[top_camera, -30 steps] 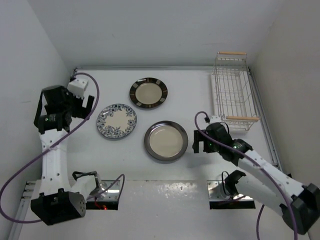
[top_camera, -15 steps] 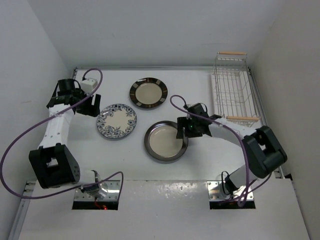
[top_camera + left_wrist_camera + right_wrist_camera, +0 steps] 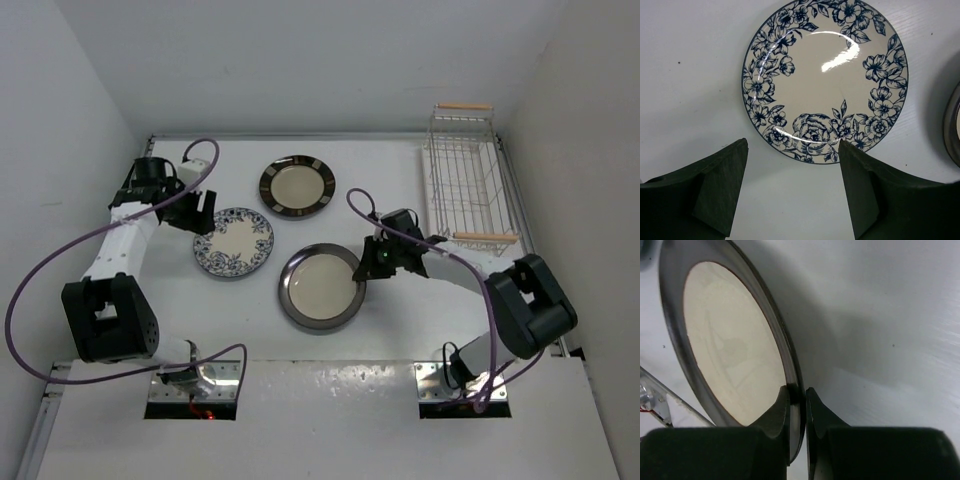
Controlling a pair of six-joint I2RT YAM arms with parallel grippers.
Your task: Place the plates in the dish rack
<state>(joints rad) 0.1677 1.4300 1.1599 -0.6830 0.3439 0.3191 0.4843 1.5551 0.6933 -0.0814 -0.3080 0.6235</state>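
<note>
Next, the right gripper lifts across outward to the rack's empty side [image 3: 488, 195], to its right in the top view, turns the plate upright, lowers and releases.
The cream plate with the plain dark glossy rim [image 3: 322, 287] [image 3: 735, 355] lies at the table's middle. My right gripper [image 3: 368, 265] [image 3: 797, 392] is shut on its right rim, one finger above and one below, and that edge looks slightly raised. The blue floral plate [image 3: 233, 243] [image 3: 825, 75] lies flat to the left. My left gripper [image 3: 207, 212] [image 3: 792, 145] hangs open at its upper-left edge, holding nothing. The plate with the dark rim and pale marks [image 3: 297, 186] sits further back. The white wire dish rack [image 3: 462, 185] stands at the far right, with nothing in it.
White walls close in the table on the left, back and right. The rack's wooden handles [image 3: 486, 237] sit at its short ends, the near one just behind my right arm. Purple cables loop from both arms.
My right gripper has shut on the plain-rimmed plate's right rim, and the plate has shifted a little left. My left gripper has moved right, closer to the floral plate.
</note>
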